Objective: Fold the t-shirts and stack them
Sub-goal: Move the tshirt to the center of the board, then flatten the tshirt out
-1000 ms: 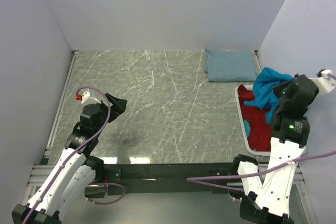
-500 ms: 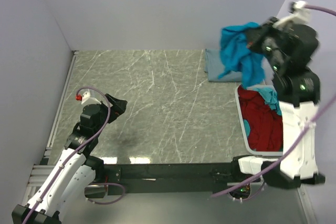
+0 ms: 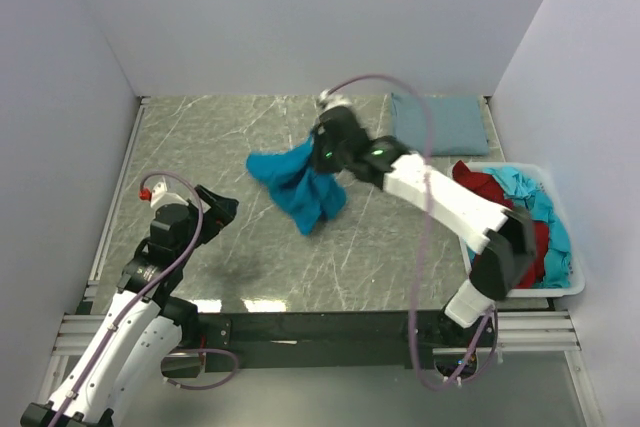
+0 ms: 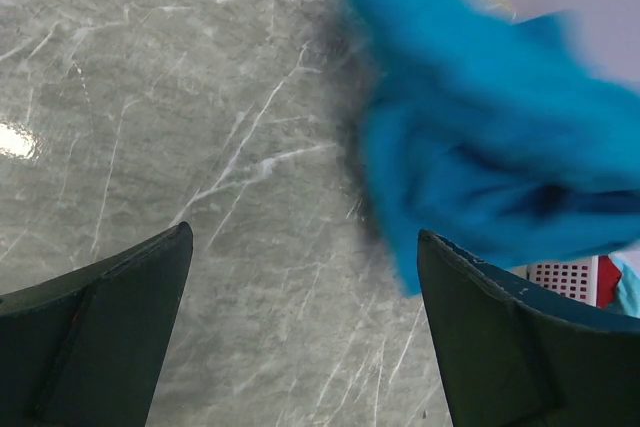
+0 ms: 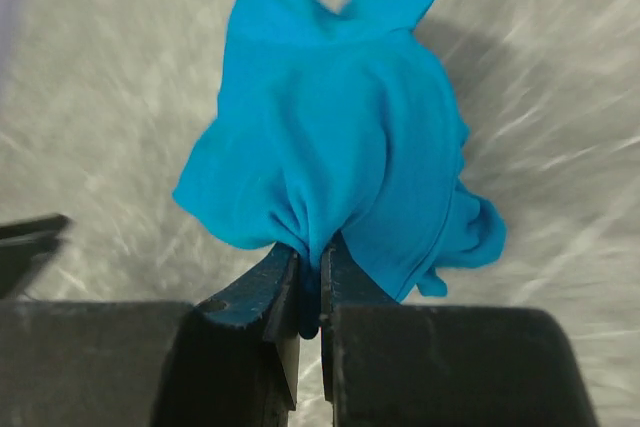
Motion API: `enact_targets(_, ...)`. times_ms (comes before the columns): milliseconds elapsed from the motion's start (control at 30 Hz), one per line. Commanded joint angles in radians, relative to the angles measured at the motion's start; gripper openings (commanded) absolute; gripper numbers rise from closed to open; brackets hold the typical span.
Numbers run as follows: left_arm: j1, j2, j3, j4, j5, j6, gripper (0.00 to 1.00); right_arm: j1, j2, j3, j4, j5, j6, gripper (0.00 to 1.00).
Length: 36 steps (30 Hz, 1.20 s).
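Observation:
Next, the left gripper brings its fingers across to the right in the top view and down onto the teal-blue t-shirt's loose near end [image 3: 307, 226] [image 4: 409, 265], which hangs there.
My right gripper [image 3: 322, 152] is shut on the bright teal-blue t-shirt [image 3: 298, 184] and holds it bunched over the middle of the table; the right wrist view shows the cloth [image 5: 330, 167] pinched between the jaws [image 5: 310, 252]. The shirt also shows blurred in the left wrist view [image 4: 490, 157]. A folded grey-blue t-shirt [image 3: 437, 124] lies at the back right. Dark red [image 3: 484, 190] and light turquoise [image 3: 540, 209] shirts lie in the white bin [image 3: 572, 285]. My left gripper [image 3: 218, 209] is open and empty near the left front, its fingers [image 4: 110, 287] wide apart.
The white bin stands against the right wall. Grey walls close the table on the left, back and right. A metal rail [image 3: 115, 192] runs along the left edge.
My right arm swung the teal-blue shirt from above the bin, up and across, down to the middle of the table. The left arm barely moved.

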Motion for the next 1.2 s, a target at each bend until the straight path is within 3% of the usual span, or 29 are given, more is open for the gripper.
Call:
enact_targets(0,0.004,-0.01,0.025,-0.028,0.001,-0.021,0.99,0.095,0.119,-0.037,0.151,0.072,0.135,0.05)
enact_targets(33,0.004,-0.01,0.025,-0.037,-0.001,-0.021,0.99,0.115,0.159,-0.027,0.153,0.068,0.144,0.09)
enact_targets(133,0.002,-0.008,0.021,-0.055,-0.007,-0.032,0.99,0.16,0.32,0.089,0.092,0.048,0.147,0.49)
enact_targets(200,0.002,-0.005,0.015,-0.054,0.005,-0.035,1.0,0.174,0.414,0.207,-0.006,0.086,0.138,0.66)
enact_targets(300,0.002,-0.001,-0.011,-0.026,0.065,-0.035,1.0,0.179,0.417,0.237,-0.032,0.148,0.132,0.86)
enact_targets(433,0.002,0.047,-0.038,0.054,0.162,-0.016,0.99,0.156,0.305,0.139,0.025,0.197,0.129,0.9)
enact_targets(567,-0.028,0.133,-0.038,0.126,0.262,0.025,0.99,0.05,0.126,-0.071,0.074,0.119,0.167,0.91)
enact_targets(767,-0.243,0.324,-0.045,0.228,0.248,0.01,0.99,-0.18,-0.144,-0.441,0.197,0.051,0.227,0.92)
enact_targets(1000,-0.338,0.534,-0.081,0.387,0.242,-0.029,0.98,-0.265,-0.272,-0.596,0.197,0.082,0.202,0.92)
enact_targets(1167,-0.405,0.697,0.002,0.368,0.208,0.027,0.84,-0.274,-0.29,-0.638,0.219,0.048,0.191,0.92)
